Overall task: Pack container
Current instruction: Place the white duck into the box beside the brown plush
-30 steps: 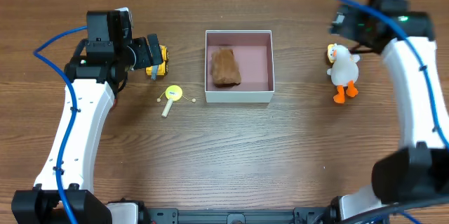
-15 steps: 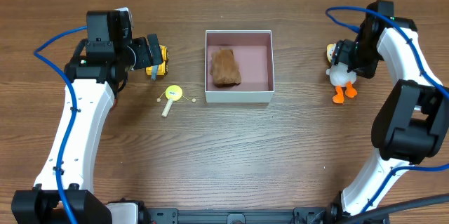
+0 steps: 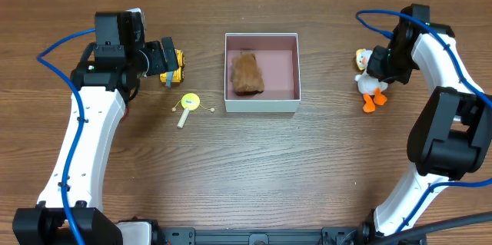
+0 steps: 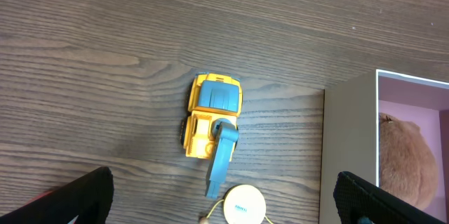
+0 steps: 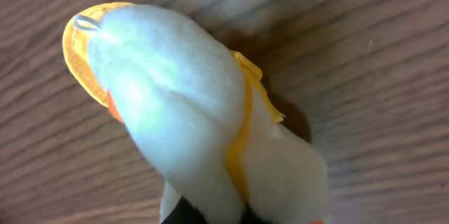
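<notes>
The right gripper lifts the duck (image 3: 369, 85) over the container's side next and lowers to release it on the container's bare pinkish bottom, since the brown plush leaves room there.
The container (image 3: 261, 107) is a square white-walled box with a pinkish floor at the table's middle, and a brown plush (image 3: 247, 72) lies inside it. A white plush duck (image 3: 369, 85) with orange feet sits to the right of it, with my right gripper (image 3: 383, 66) shut on its body. In the right wrist view the duck (image 5: 196, 112) fills the frame and dark fingers (image 5: 193, 213) press into it at the bottom edge. My left gripper (image 3: 164, 58) hangs open over a yellow and blue toy truck (image 4: 212, 115), with the container's wall (image 4: 349, 147) at its right.
A small yellow disc toy (image 3: 189, 104) on a stick lies just below the truck, left of the container, and shows as the disc toy (image 4: 238, 206) between the left fingers (image 4: 84, 196). Both arms and their blue cables flank the table.
My right arm dropped onto the duck and its jaws went from open to shut on it. The duck shifted slightly left. The left arm stayed still.
</notes>
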You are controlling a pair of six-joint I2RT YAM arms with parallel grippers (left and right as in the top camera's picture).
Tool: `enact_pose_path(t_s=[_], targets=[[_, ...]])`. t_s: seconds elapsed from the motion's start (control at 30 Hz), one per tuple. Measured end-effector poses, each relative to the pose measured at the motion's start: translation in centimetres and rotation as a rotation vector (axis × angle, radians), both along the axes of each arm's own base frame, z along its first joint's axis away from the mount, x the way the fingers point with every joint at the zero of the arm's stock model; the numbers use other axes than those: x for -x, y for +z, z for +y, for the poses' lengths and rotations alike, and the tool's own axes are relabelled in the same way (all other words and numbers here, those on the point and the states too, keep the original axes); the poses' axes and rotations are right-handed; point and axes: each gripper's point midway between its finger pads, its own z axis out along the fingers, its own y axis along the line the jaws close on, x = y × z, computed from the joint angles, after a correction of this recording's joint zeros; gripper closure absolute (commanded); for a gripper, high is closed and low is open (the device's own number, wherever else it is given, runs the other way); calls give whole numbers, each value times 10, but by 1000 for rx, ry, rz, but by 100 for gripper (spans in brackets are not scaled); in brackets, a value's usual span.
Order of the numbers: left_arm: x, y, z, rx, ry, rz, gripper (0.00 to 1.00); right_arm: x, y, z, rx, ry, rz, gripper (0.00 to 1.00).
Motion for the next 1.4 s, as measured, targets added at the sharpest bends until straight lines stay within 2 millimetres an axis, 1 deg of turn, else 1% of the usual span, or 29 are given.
enact_pose_path(t_s=[0.07,0.1,0.2,0.23,0.3,0.33,0.37,0.4,0.43,0.5,0.53,0.57,0.63,0.67,0.7,0.77,0.83,0.97,1.0,1.03,1.07,1.1,1.13,1.17,1.3,1.4], targets=[[0,0,0,0,0,0,0,9,8,4,-15,-6,36,96],[0,0,0,0,0,0,0,9,20,6,-17,-10,26,96],[0,0,0,0,0,0,0,2,69,20,-6,13,-67,96],[0,0,0,0,0,0,0,1,91,30,-3,33,-115,96],[0,0,0,0,0,0,0,-2,151,69,-7,110,-266,96],[0,0,0,0,0,0,0,2,175,92,-22,147,-326,96],[0,0,0,0,0,0,0,6,190,112,-37,183,-363,96],[0,0,0,0,0,0,0,10,199,131,-55,210,-386,96],[0,0,0,0,0,0,0,14,203,152,-73,245,-399,96],[0,0,0,0,0,0,0,16,202,188,-109,290,-408,96],[0,0,0,0,0,0,0,14,198,206,-124,313,-417,96],[0,0,0,0,0,-1,0,13,189,226,-135,340,-415,96],[0,0,0,0,0,0,0,11,169,248,-122,367,-403,96],[0,0,0,0,0,0,0,9,155,258,-108,372,-388,96],[0,0,0,0,0,0,0,6,143,261,-92,373,-373,96],[0,0,0,0,0,0,0,0,119,262,-61,363,-340,96],[0,0,0,0,0,0,0,-6,96,258,-32,347,-299,96],[0,0,0,0,0,-1,0,-13,64,256,1,336,-252,96],[0,0,0,0,0,0,0,-15,58,256,7,335,-245,94],[0,0,0,0,0,0,0,-15,51,255,17,335,-233,90],[0,0,0,0,0,0,0,-15,45,254,23,333,-222,82],[0,0,0,0,0,0,0,-15,42,254,26,332,-215,77],[0,0,0,0,0,0,0,-15,39,253,30,336,-210,61],[0,0,0,0,0,0,0,-14,38,253,32,333,-207,49],[0,0,0,0,0,0,0,-15,38,251,43,333,-207,33],[0,0,0,0,0,0,0,-18,42,248,71,362,-222,30]])
